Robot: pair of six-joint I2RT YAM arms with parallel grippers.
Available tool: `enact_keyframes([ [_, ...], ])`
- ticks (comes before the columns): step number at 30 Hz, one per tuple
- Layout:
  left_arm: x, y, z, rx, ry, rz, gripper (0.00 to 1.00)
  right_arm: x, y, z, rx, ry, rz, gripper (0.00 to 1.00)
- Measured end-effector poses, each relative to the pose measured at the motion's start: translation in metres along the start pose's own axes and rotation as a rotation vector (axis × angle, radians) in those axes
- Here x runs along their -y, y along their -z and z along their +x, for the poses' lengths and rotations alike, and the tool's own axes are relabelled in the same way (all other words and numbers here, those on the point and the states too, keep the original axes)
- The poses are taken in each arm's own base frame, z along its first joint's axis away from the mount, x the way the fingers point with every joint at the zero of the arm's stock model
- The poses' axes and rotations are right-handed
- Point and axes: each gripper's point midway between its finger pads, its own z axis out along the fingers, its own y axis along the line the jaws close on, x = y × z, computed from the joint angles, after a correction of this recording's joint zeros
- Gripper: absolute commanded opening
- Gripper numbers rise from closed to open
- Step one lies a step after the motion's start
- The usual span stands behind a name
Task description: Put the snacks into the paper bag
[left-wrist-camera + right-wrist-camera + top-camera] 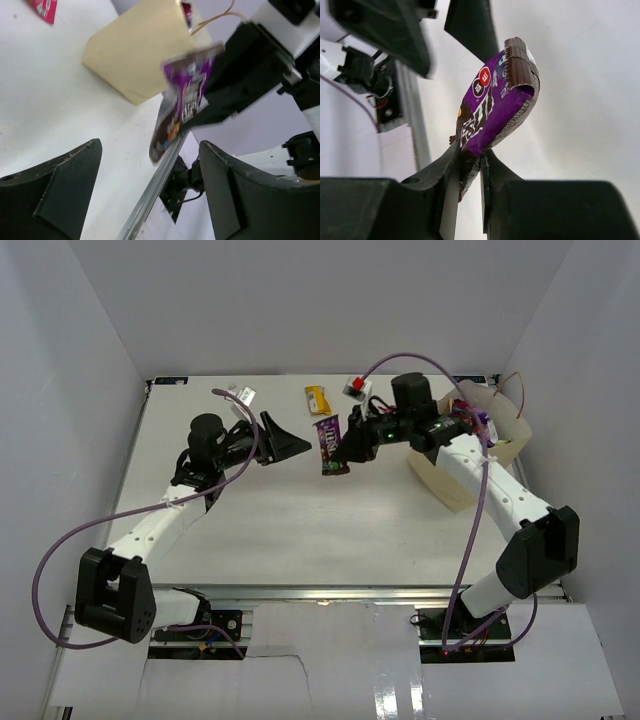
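Observation:
Next, my right gripper lifts its packet to the right in the top view, then tilts it down over the bag's opening.
My right gripper is shut on the lower end of a purple-and-brown packet and holds it above the table's middle; in the right wrist view the packet sticks up from between the gripper. My left gripper is open and empty, just left of the packet. The tan paper bag stands at the right with packets showing in its mouth; it also shows in the left wrist view. A yellow wrapper and a pink-red wrapper lie at the back.
White walls enclose the table on three sides. The pink-red wrapper lies left of the bag in the left wrist view. A metal rail runs along the table's near edge. Purple cables arc over both arms. A white fitting is fixed on the left arm's wrist.

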Motion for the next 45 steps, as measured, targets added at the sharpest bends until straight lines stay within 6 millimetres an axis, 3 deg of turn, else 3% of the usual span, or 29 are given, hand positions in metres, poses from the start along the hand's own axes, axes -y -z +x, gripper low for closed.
enact_keyframes([
  [1,0.008,0.003,-0.007,0.026,-0.039,0.011,0.98,0.006,0.015,-0.014,0.031,0.038,0.017,0.08],
  [5,0.034,0.015,-0.024,0.110,-0.162,0.038,0.98,0.031,0.083,-0.073,0.160,0.202,0.162,0.08],
  [10,0.026,0.015,-0.031,0.138,-0.193,0.007,0.98,0.038,0.175,-0.128,0.282,0.371,0.438,0.08],
  [14,0.001,0.010,-0.030,0.123,-0.154,-0.057,0.98,0.055,0.259,-0.142,0.330,0.400,0.710,0.08],
  [17,-0.016,0.007,-0.036,0.127,-0.130,-0.101,0.98,0.080,0.307,-0.123,0.294,0.352,0.882,0.08],
  [21,-0.031,0.006,-0.047,0.153,-0.109,-0.147,0.98,0.106,0.316,-0.082,0.203,0.273,0.941,0.09],
  [26,-0.055,-0.008,-0.063,0.150,-0.060,-0.182,0.98,0.130,0.302,-0.025,0.070,0.154,0.908,0.19],
  [29,-0.078,-0.026,-0.071,0.133,-0.009,-0.209,0.92,0.141,0.297,-0.009,0.021,0.127,0.889,0.48],
  [30,-0.086,-0.032,-0.074,0.126,0.006,-0.218,0.90,0.144,0.295,-0.005,0.011,0.123,0.883,0.64],
  [33,-0.115,-0.051,-0.083,0.111,0.056,-0.270,0.84,0.150,0.292,0.003,-0.017,0.111,0.867,0.84],
  [37,-0.157,-0.080,-0.104,0.127,0.084,-0.363,0.80,0.147,0.294,-0.003,-0.014,0.135,0.861,0.90],
  [45,-0.252,-0.133,-0.117,0.159,0.002,-0.618,0.79,0.118,0.294,-0.022,0.064,0.182,0.825,0.90],
])
